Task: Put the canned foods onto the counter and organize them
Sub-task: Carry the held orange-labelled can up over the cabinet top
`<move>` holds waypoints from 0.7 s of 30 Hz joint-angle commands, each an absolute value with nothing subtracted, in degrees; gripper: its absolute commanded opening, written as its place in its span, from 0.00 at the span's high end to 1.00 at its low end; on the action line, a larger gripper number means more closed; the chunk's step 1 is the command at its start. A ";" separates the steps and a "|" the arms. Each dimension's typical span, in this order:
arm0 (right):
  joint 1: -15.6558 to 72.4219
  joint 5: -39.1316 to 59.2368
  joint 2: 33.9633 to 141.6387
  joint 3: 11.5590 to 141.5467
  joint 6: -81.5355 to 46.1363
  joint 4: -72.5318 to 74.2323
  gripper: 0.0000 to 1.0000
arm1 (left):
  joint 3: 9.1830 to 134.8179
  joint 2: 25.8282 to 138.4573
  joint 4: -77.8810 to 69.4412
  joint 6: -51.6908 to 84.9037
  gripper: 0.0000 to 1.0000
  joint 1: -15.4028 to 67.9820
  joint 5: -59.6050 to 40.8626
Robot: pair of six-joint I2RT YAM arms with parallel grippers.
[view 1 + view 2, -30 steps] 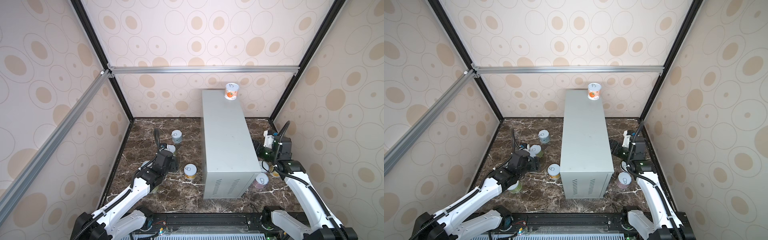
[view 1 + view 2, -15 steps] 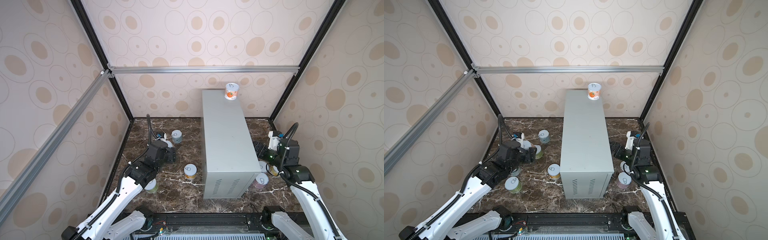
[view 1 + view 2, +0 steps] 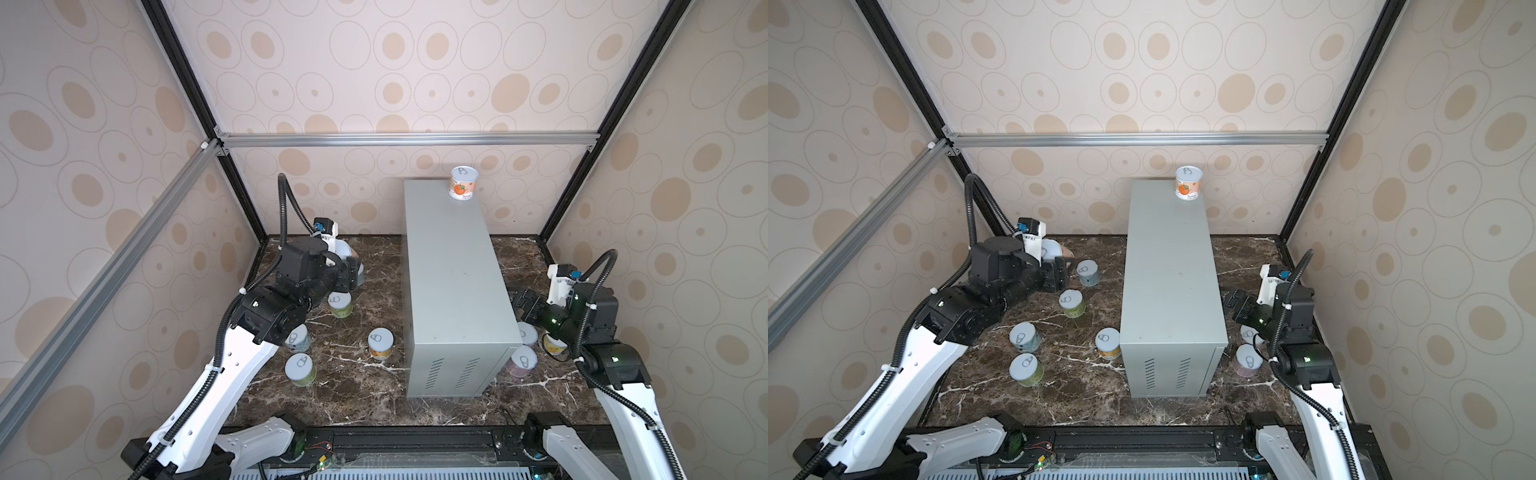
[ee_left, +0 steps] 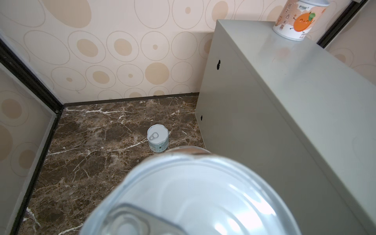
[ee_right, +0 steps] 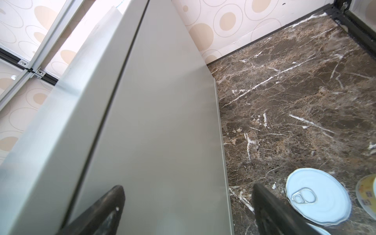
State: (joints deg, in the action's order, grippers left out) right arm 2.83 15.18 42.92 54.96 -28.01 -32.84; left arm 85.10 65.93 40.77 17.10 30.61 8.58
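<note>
I will swing my left gripper outward over bare counter top and let go of my can there, since that counter is outward beside my gripper, short of the orange-labelled can.
The counter (image 3: pixel 453 270) (image 3: pixel 1169 270) is a tall grey box in the middle of the marble floor. An orange-labelled can (image 3: pixel 463 183) (image 3: pixel 1188 183) (image 4: pixel 297 20) stands on its far end. My left gripper (image 3: pixel 351 270) (image 3: pixel 1061 272) is shut on a can (image 3: pixel 343 250) (image 3: pixel 1052 249), raised off the floor left of the counter. That can's silvery lid (image 4: pixel 189 193) fills the left wrist view and hides the fingers. My right gripper (image 3: pixel 521 303) (image 3: pixel 1233 301) (image 5: pixel 189 209) hangs open and empty beside the counter's right wall.
Loose cans stand on the floor left of the counter (image 3: pixel 340 303) (image 3: pixel 300 368) (image 3: pixel 380 343) (image 3: pixel 1088 272) (image 4: pixel 158 138). More crowd its near right corner (image 3: pixel 523 365) (image 3: pixel 555 345) (image 5: pixel 317 197). Patterned walls and black frame posts close the cell.
My left arm has risen and swung toward the back with the can in its grip. My right arm has lifted and edged away from the counter's side, toward the front, jaws unchanged.
</note>
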 commanded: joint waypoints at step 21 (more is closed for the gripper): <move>4.98 16.05 47.57 59.98 -23.91 -36.70 0.00 | 123.47 92.63 47.88 9.12 0.46 38.93 7.64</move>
